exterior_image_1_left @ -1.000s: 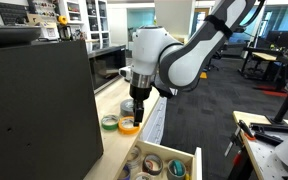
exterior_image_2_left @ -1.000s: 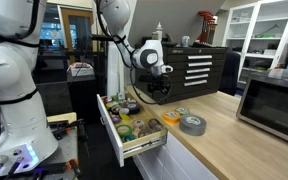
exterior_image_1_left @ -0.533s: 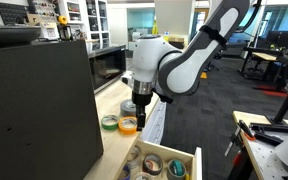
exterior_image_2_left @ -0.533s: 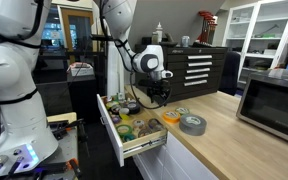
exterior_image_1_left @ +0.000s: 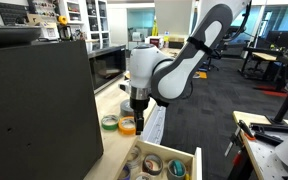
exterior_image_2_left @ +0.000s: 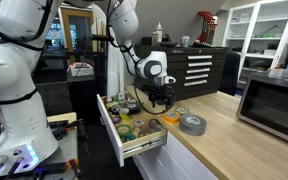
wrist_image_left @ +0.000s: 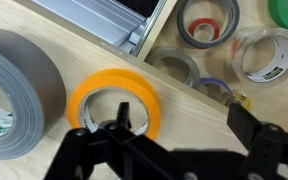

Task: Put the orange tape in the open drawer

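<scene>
My gripper should next go down onto the orange tape's rim by the drawer, as one finger is over the hollow centre and the other outside the ring.
The orange tape (wrist_image_left: 114, 100) lies flat on the wooden counter, next to the larger grey roll (wrist_image_left: 14, 90). It also shows in both exterior views (exterior_image_1_left: 128, 126) (exterior_image_2_left: 170, 119). My gripper (wrist_image_left: 184, 120) is open and low over the tape. One fingertip is over the tape's hollow centre and the other is over bare wood outside the ring. It holds nothing. The gripper shows in both exterior views (exterior_image_1_left: 136, 108) (exterior_image_2_left: 162, 101). The open drawer (wrist_image_left: 169, 25) (exterior_image_1_left: 189, 158) (exterior_image_2_left: 134, 148) stands pulled out beside the tape, with several tape rolls in it.
A green-rimmed roll (exterior_image_1_left: 109, 122) (exterior_image_2_left: 181, 111) lies beside the orange tape. The grey roll (exterior_image_2_left: 192, 124) lies further along the counter. A dark microwave (exterior_image_1_left: 34, 100) (exterior_image_2_left: 274, 98) stands on the counter. A black drawer cabinet (exterior_image_2_left: 199, 70) is behind.
The gripper has come down closer to the orange tape and the arm's upper links have swung. The tape and the drawer have not moved.
</scene>
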Controlling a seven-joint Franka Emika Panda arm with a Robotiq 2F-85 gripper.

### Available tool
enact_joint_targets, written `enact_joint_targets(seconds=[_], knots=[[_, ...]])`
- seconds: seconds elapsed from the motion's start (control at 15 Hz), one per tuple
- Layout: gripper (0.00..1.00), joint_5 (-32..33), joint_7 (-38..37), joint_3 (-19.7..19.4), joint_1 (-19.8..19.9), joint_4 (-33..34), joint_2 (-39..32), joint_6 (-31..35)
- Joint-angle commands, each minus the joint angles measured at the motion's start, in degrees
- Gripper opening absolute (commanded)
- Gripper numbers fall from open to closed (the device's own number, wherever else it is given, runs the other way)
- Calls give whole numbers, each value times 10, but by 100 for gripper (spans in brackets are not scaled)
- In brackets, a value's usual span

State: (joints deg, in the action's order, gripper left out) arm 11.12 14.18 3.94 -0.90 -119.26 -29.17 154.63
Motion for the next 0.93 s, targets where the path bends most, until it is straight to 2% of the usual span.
enact_joint_targets(seconds=[0.0,0.87], knots=[[100,-30,52,26,29,29,-24,-16],[100,-48,127,47,71,72,-73,-10]])
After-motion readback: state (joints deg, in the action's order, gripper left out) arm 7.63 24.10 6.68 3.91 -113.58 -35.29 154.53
